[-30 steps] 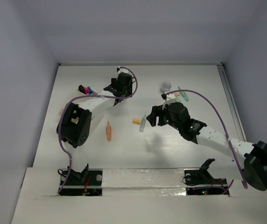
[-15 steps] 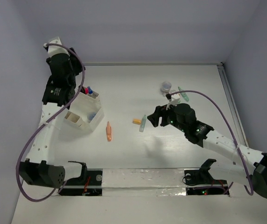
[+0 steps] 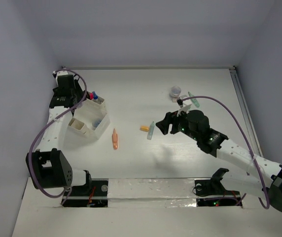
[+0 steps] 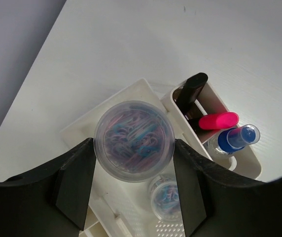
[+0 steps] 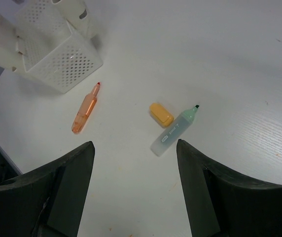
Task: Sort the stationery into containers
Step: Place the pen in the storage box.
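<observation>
The held jar should go down into the white bin next with my left gripper, onto the bin's empty bottom beside the second jar, so I can release it where there is free space.
My left gripper is shut on a small round clear jar of coloured clips and holds it above the white bins. A second jar lies in the bin below. A side bin holds a pink-black marker, a black-ended marker and a blue-capped one. My right gripper is open and empty above the table. Just beyond it lie a pale green highlighter, a stubby orange piece and an orange marker.
In the top view the bins stand at the far left under my left gripper. Another clear jar and green pieces lie at the far right, behind my right gripper. Walls enclose the table.
My left arm has swung from the far middle of the table to the far left and come up over the bins. The right arm has shifted only slightly.
</observation>
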You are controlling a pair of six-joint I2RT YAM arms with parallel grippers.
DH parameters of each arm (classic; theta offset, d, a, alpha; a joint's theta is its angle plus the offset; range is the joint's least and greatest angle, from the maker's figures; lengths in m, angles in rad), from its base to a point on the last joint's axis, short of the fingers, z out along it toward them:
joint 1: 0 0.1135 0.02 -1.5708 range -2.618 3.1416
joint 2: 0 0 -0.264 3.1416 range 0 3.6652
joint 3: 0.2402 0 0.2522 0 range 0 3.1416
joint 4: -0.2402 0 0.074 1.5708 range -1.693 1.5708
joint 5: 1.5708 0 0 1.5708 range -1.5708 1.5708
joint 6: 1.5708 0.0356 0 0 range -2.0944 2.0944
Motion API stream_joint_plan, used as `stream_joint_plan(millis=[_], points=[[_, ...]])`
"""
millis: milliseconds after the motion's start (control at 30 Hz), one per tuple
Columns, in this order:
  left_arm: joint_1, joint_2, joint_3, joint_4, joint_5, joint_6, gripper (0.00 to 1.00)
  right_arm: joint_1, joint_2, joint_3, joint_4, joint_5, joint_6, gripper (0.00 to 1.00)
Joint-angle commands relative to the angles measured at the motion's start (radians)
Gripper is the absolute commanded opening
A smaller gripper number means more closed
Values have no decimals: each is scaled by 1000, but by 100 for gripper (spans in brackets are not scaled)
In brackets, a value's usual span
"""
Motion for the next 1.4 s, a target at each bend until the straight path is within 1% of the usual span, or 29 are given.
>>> stream_joint_plan(millis=[0, 167, 300, 700, 800, 833, 900, 933, 1000, 1033, 1100, 1133, 1233, 1367], points=[[5, -8, -7, 72, 15, 10, 13, -4, -20, -6, 25, -12, 3, 73], [14, 46, -17, 80, 2, 7, 13, -4, -14, -6, 26, -12, 4, 73], [14, 61, -26, 88, -42, 11, 14, -4, -14, -6, 26, -12, 3, 73], [14, 130, -50, 98, -86, 13, 20, -4, -16, -7, 28, -2, 1, 73], [14, 140, -47, 97, -90, 14, 30, -4, -14, -9, 23, 7, 0, 73], [14, 141, -49, 98, -90, 14, 37, -4, -14, -9, 23, 8, 0, 73], [14, 146, -49, 102, -91, 14, 41, -4, -17, -9, 22, 14, -2, 73], [14, 149, -49, 103, -90, 14, 46, -4, -19, -9, 20, 18, -2, 74], [14, 149, -49, 106, -90, 13, 51, -4, -19, -9, 19, 24, -5, 74], [14, 147, -49, 108, -87, 13, 56, -4, -19, -9, 19, 25, -5, 74], [14, 140, -50, 112, -85, 11, 62, -4, -17, -9, 19, 30, -5, 74], [14, 135, -50, 115, -84, 13, 67, -4, -16, -10, 20, 34, -7, 74], [14, 126, -55, 126, -80, 14, 73, -4, -7, -9, 17, 47, -8, 74], [14, 123, -44, 132, -62, 13, 76, -4, -7, -9, 14, 70, -14, 74]])
